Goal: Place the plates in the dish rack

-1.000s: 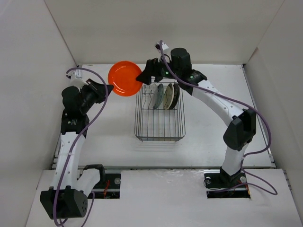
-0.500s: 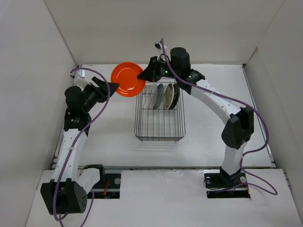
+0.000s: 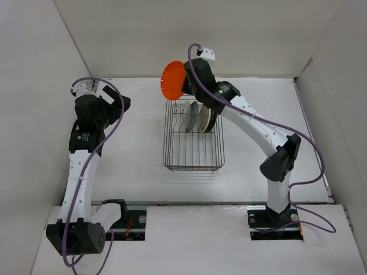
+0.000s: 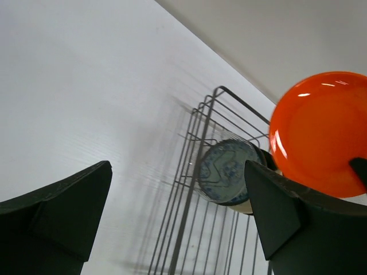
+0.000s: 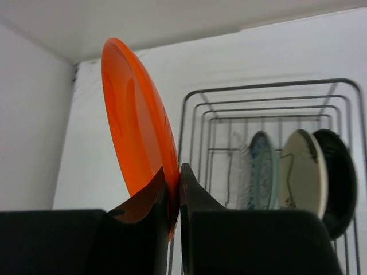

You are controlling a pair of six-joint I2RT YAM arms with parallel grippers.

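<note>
The empty slot beside the clear plate is below and back, so my right gripper should pull the orange plate back, lower it into that slot and let go of it.
The bright orange plate stands on edge above the far left corner of the dish rack. My right gripper is shut on its lower rim. In the far end of the rack stand a clear plate, a teal-blue patterned plate, a cream plate and a black plate, all upright. My left gripper hangs open and empty, well to the left of the rack.
White walls close in the table on the left, the back and the right. The near part of the rack holds no plates. The right arm's elbow hangs over the table to the right of the rack.
My left gripper has let go of the orange plate and drawn back to the left. The right gripper has shut on the plate's rim and turned it upright over the rack's far end.
</note>
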